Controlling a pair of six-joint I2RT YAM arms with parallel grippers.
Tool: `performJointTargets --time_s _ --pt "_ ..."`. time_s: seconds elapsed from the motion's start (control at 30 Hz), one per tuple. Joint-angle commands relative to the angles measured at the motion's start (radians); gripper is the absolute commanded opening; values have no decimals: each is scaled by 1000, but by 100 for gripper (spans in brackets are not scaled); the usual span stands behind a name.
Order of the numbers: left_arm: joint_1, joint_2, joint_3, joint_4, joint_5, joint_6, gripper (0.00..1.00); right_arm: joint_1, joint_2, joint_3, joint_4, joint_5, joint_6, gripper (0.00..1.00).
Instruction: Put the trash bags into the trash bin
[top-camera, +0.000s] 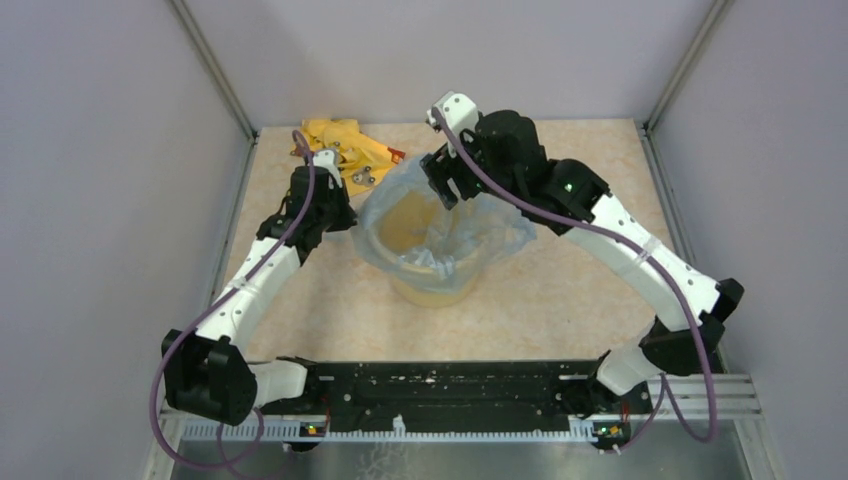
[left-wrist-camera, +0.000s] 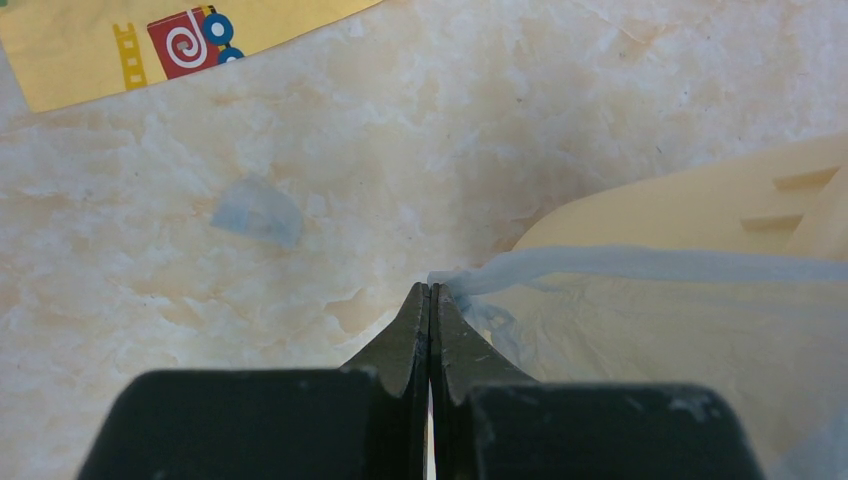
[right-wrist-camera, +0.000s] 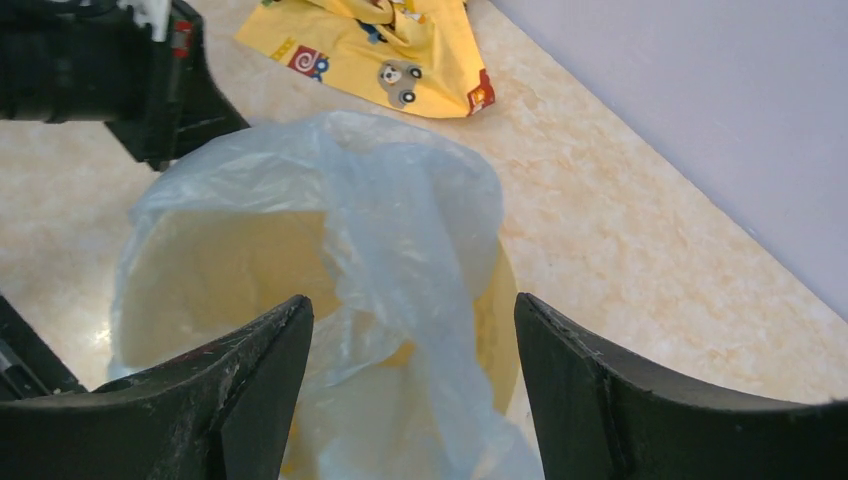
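Observation:
My right gripper is open, and the bag's bunched far edge is beyond its fingers. It needs to move outward and down first to get onto that edge, then close.
The pale yellow trash bin (top-camera: 432, 292) stands mid-table, with the thin pale blue-grey trash bag (top-camera: 500, 228) draped over its mouth and hanging inside it. My left gripper (top-camera: 345, 215) is at the bin's left rim; in the left wrist view it (left-wrist-camera: 430, 288) is shut on the bag's bunched edge (left-wrist-camera: 600, 262) beside the bin's rim (left-wrist-camera: 700, 205). My right gripper (top-camera: 452, 185) hovers over the bin's far side; in the right wrist view it (right-wrist-camera: 412, 310) is open and empty above the bag (right-wrist-camera: 390, 230) and the bin (right-wrist-camera: 495, 310).
A yellow cloth (top-camera: 340, 145) with red and grey marks lies at the back left, also in the right wrist view (right-wrist-camera: 385, 50) and the left wrist view (left-wrist-camera: 120, 50). A small scrap of blue film (left-wrist-camera: 258, 212) lies on the table. Grey walls enclose the table.

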Motion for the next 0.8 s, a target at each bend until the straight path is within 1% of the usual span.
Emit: performJointTargets --time_s 0.0,0.13,0.2,0.3,0.4,0.5,0.63,0.67,0.77 --pt "2 -1 17 59 12 0 0 -75 74 99 10 -134 -47 73" --pt "2 0 17 59 14 -1 0 -109 141 154 -30 -182 -51 66" --pt "2 2 19 60 14 0 0 -118 153 153 -30 -196 -47 64" --pt "2 5 19 60 15 -1 0 -133 161 139 -17 -222 -34 59" --pt "2 8 21 62 18 -1 0 -154 175 144 -7 -222 -14 43" --pt "2 11 21 72 17 -4 0 -183 188 155 12 -219 15 22" --pt "2 10 12 103 53 -23 0 -203 235 199 26 -206 50 4" --pt "2 9 3 119 57 -26 0 -206 252 216 29 -179 57 0" --pt "2 14 -13 156 53 -42 0 -222 310 257 51 -129 85 0"
